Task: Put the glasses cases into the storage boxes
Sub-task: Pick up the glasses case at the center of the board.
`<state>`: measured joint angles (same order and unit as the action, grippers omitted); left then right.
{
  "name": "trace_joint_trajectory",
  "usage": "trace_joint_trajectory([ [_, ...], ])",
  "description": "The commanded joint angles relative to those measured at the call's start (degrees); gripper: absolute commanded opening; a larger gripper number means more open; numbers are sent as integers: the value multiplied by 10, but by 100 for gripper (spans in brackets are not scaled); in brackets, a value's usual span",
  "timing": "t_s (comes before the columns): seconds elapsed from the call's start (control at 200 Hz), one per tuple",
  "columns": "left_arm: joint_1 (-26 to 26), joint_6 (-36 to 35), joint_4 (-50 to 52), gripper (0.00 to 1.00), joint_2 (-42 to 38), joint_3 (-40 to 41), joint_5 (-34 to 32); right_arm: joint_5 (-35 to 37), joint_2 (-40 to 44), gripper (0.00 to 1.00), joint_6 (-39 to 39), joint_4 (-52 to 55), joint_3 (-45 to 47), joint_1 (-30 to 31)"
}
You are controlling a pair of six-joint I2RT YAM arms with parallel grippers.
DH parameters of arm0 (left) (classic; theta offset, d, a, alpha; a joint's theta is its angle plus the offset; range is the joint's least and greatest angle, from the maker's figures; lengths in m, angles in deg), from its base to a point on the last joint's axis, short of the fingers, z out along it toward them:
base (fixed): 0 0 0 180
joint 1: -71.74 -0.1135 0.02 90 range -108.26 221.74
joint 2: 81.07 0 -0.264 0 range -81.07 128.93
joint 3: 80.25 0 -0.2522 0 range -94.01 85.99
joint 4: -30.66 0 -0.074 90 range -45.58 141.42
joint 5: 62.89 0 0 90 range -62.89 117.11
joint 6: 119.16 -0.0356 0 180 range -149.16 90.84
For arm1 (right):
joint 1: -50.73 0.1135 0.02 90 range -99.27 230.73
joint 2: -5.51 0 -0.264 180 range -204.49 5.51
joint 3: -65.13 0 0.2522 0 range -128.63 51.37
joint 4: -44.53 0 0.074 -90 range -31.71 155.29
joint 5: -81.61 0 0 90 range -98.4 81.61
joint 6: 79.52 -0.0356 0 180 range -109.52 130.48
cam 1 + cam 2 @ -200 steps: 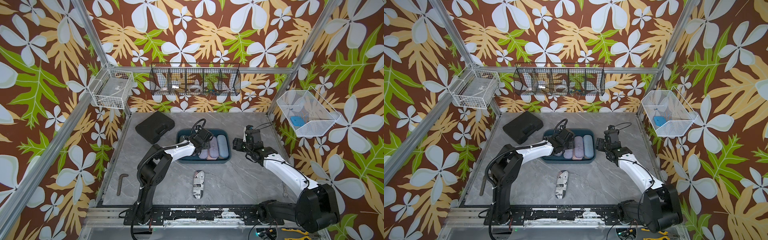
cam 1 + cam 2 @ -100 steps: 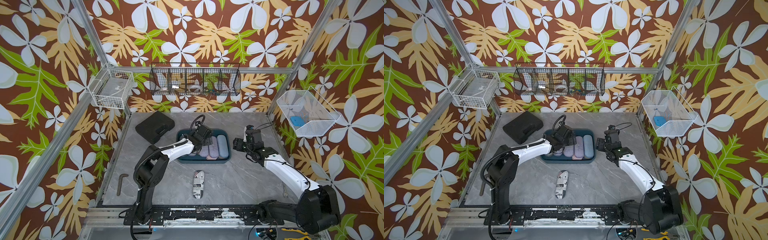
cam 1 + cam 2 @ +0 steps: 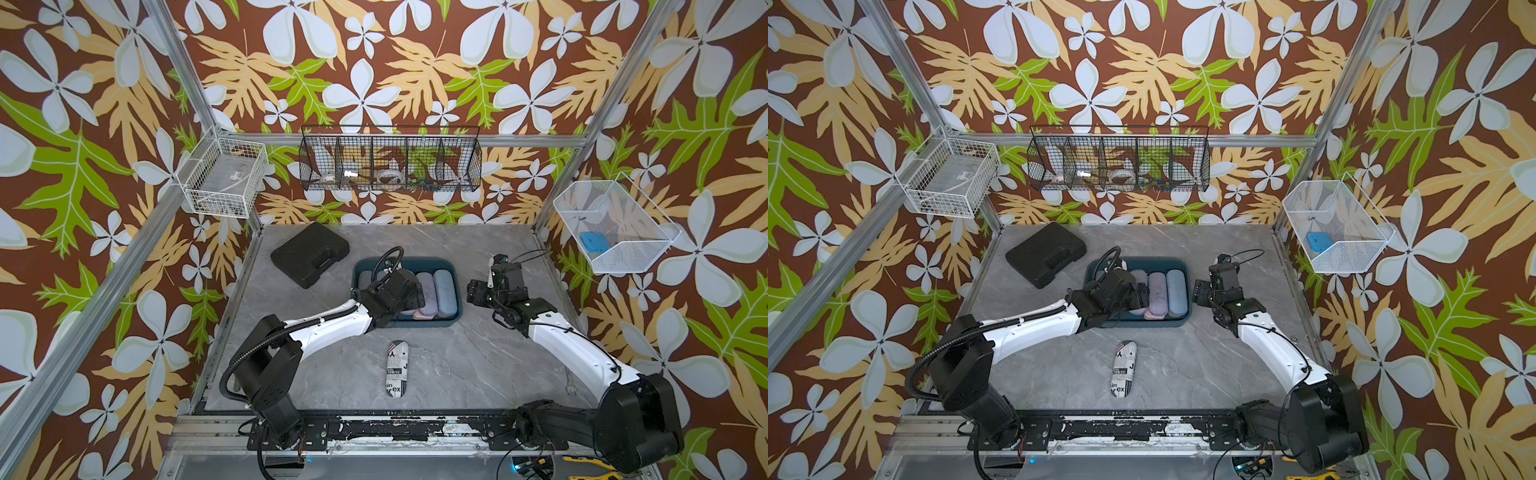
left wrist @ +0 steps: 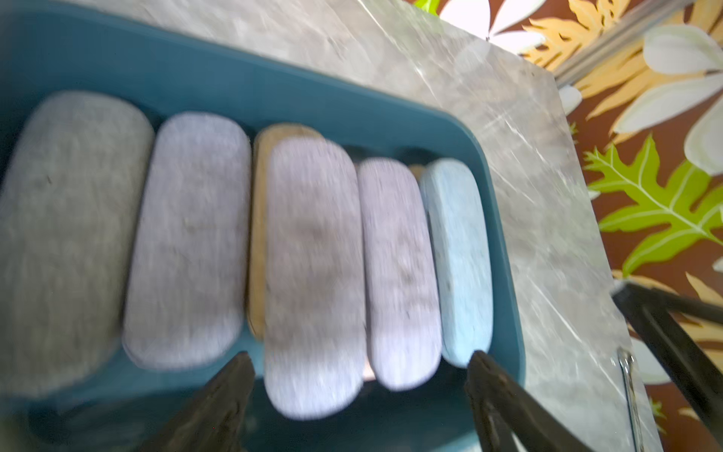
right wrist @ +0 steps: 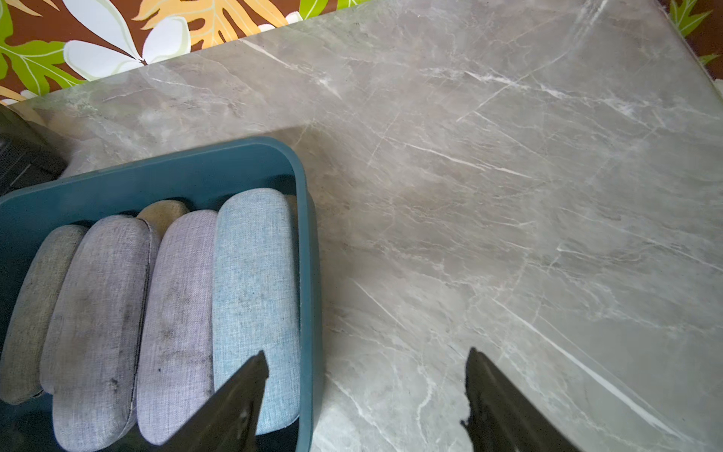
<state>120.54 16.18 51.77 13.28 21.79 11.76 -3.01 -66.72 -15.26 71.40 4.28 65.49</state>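
Observation:
My left gripper is over the teal storage box (image 3: pixel 415 261) and the newspaper-print case is still outside the box, so next the gripper needs to draw back from there and go down astride the newspaper-print case's middle (image 3: pixel 397 366).
The teal storage box (image 3: pixel 415 261) (image 3: pixel 1142 261) stands mid-table with several glasses cases side by side in it: grey (image 4: pixel 66 235), lavender (image 4: pixel 313 274) and light blue (image 3: pixel 444 291) (image 5: pixel 254 281), with a tan one (image 4: pixel 260 195) underneath. A newspaper-print case (image 3: pixel 397 368) (image 3: pixel 1124 368) lies alone on the table in front of the box. My left gripper (image 4: pixel 359 358) (image 3: pixel 415 291) hovers open over the box's near side, holding nothing. The right gripper (image 5: pixel 367 357) (image 3: pixel 473 291) is open and empty, above the table just to the right of the box.
A large black moulded case (image 3: pixel 309 253) lies at the back left. Wire baskets hang on the walls: white at the left (image 3: pixel 224 183), black at the back (image 3: pixel 390 160), white at the right (image 3: pixel 611 226). A small wrench (image 3: pixel 570 381) lies by the right arm.
The left gripper has opened wider over the box and drawn back slightly toward the front. The right arm has not moved.

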Motion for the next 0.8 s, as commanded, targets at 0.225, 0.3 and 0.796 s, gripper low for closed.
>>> trace_joint_trajectory([
  [0.225, 64, 72, 44, 88, -76, 109, -39, -1, 2, 79, -10, -13, 6, 1],
  [0.3, 73, 71, 46, 88, -81, 129, -28, -2, 2, 79, -10, -14, 6, 1],
  [0.796, 113, 83, 37, 89, -65, 197, 31, -3, 11, 79, -12, -12, 11, 1],
])
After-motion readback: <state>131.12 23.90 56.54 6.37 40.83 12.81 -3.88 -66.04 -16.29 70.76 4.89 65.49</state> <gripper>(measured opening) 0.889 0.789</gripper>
